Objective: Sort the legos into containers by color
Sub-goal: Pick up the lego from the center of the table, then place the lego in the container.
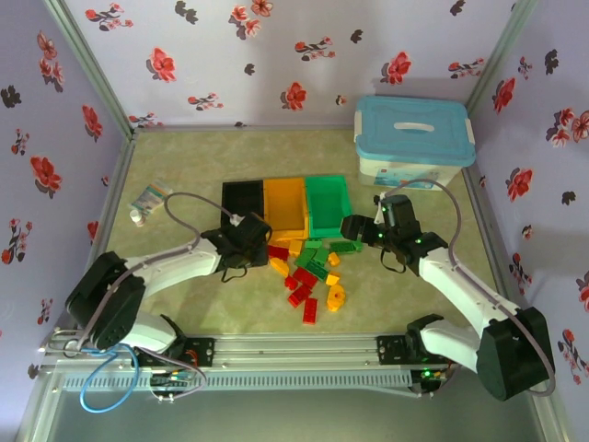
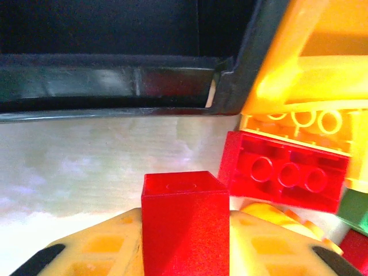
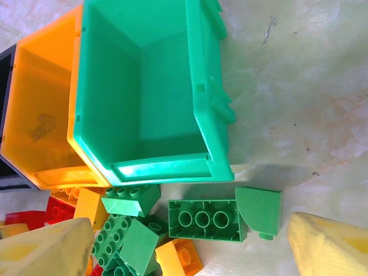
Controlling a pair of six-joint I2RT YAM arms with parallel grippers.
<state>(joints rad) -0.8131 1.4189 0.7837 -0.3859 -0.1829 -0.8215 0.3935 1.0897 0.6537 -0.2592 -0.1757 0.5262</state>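
The robot next needs to lift the brick in its left gripper, carry it outward and over, and let it go.
Three containers stand in a row: a black bin, an orange bin and a green bin. In front of them lies a loose pile of red, green and yellow-orange legos. My left gripper is low at the pile's left end, just before the black bin. It is shut on a small red brick between its yellow fingers. A second red brick lies upside down beside it. My right gripper hangs open over an upside-down green brick and a curved green piece, in front of the green bin.
A large white box with a light-blue lid sits at the back right. A small packet lies at the left edge of the mat. Flowered walls close in the table on three sides. Bare mat lies to the right of the green bricks.
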